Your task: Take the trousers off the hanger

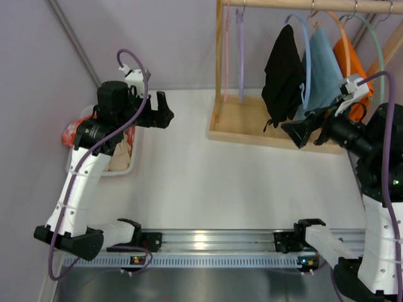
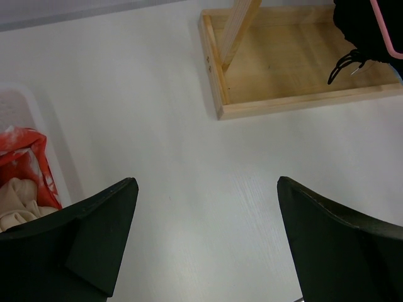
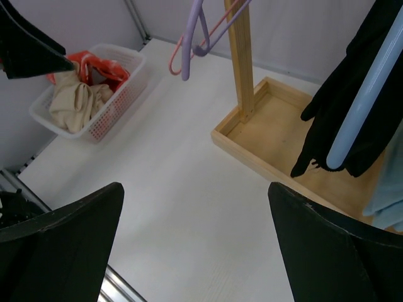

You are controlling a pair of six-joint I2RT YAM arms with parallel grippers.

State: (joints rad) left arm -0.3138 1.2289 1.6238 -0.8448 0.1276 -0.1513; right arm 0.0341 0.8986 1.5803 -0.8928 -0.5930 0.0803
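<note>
The light blue hanger's near arm (image 1: 308, 53) is above and outward of my right gripper, bare beside the trousers (image 1: 283, 77), so I need to raise my right gripper outward and close it on that arm.
The black trousers (image 1: 283, 77) hang folded over a light blue hanger (image 1: 306, 50) on the wooden rail at the back right. They also show in the right wrist view (image 3: 343, 113) with the hanger (image 3: 359, 119) in front of them. A black corner with drawstrings shows in the left wrist view (image 2: 362, 38). My right gripper (image 1: 310, 131) is open and empty, just below and right of the trousers' hem. My left gripper (image 1: 165, 111) is open and empty, far left over the table.
A light blue cloth (image 1: 324, 72) and an orange cloth (image 1: 352, 63) hang right of the trousers. Empty pink and purple hangers (image 1: 234, 50) hang at the rack's left post. The wooden rack base (image 1: 252, 126) sits beneath. A white basket (image 1: 116, 165) with clothes stands at left.
</note>
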